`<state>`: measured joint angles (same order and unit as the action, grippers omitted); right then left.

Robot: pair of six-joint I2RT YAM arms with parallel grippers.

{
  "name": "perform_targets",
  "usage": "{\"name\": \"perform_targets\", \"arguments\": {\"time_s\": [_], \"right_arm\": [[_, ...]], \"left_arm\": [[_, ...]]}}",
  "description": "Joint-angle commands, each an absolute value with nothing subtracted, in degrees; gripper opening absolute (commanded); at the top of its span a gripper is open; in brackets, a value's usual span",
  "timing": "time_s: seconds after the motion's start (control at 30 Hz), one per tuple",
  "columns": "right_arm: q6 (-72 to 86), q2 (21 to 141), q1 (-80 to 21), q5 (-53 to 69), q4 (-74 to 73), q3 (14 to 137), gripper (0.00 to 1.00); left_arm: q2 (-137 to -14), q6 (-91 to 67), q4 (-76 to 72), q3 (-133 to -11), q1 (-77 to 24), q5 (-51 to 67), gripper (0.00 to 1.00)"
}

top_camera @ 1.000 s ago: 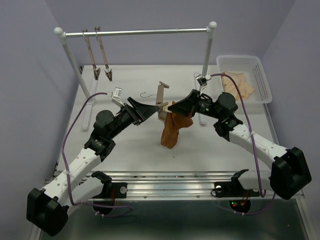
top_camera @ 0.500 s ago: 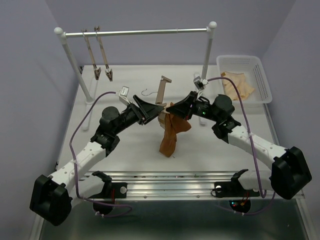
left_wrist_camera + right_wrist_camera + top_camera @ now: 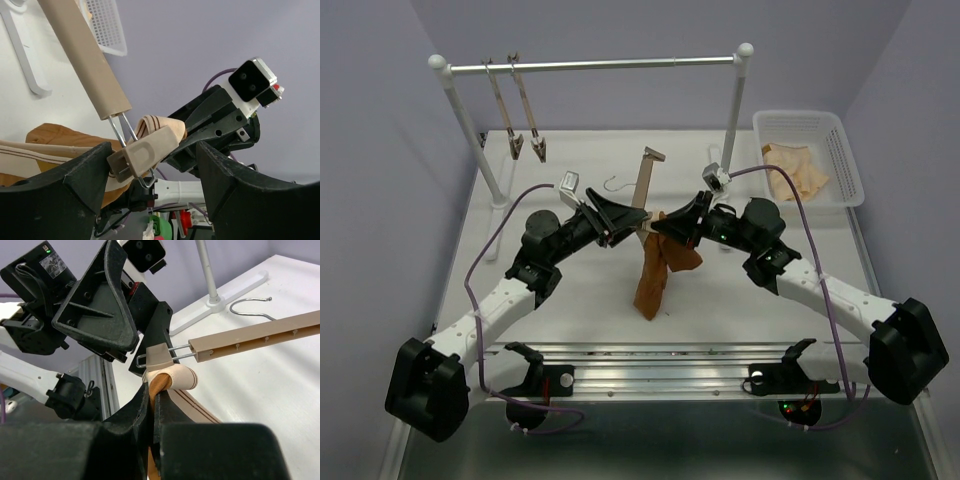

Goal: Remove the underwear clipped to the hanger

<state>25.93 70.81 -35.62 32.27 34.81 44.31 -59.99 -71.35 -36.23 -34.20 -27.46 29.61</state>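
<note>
My right gripper will next swing outward and release the underwear point(image 3: 653, 280) over the white basket, because the basket stands outward of it, to the right in the top view.
The hanger point(image 3: 644, 185), a light-wood bar with a wire hook, is held up over the table middle. The rust-orange underwear point(image 3: 653, 280) hangs limp from the clip at its lower end. My right gripper point(image 3: 657, 225) is shut on the underwear point(image 3: 163, 382) just under the clip point(image 3: 159, 356), by the striped beige waistband. My left gripper point(image 3: 631, 222) is open with the clip point(image 3: 145, 152) between its fingers point(image 3: 85, 175), nearer the left one. The bar also shows in the left wrist view point(image 3: 85, 55) and the right wrist view point(image 3: 255, 335). The bar's far end is out of the wrist views.
A white clothes rack point(image 3: 590, 66) stands at the back with two bare clip hangers point(image 3: 516, 110) on its rail. A white basket point(image 3: 840, 150) holding peach-beige cloth point(image 3: 795, 170) sits at the back right. The rack's right post point(image 3: 732, 110) is behind my right arm.
Both grippers have shifted slightly with the hanger. The bar now lies flatter, its far end tipped back, and the underwear hangs a little lower and further left. The right gripper has moved left.
</note>
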Motion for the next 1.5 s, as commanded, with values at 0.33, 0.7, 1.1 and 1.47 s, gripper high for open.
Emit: {"name": "perform_targets", "arguments": {"time_s": [0.33, 0.7, 1.1, 1.47], "right_arm": [[17.8, 68.6, -38.1, 28.0, 32.3, 42.9, 0.01], [16.2, 70.2, -39.1, 24.9, 30.3, 43.0, 0.01], [16.3, 70.2, -39.6, 18.7, 28.6, 43.0, 0.01], [19.8, 67.2, -39.6, 0.5, 23.8, 42.0, 0.01]], "left_arm": [[-59.3, -73.9, -45.0, -33.5, -25.2, 32.9, 0.59], [-59.5, -75.1, -48.0, -33.3, -24.9, 33.6, 0.43], [-59.7, -77.2, -56.6, -30.7, -24.9, 32.4, 0.00], [-52.2, -69.5, -46.6, -31.8, -24.3, 29.4, 0.00]]}}
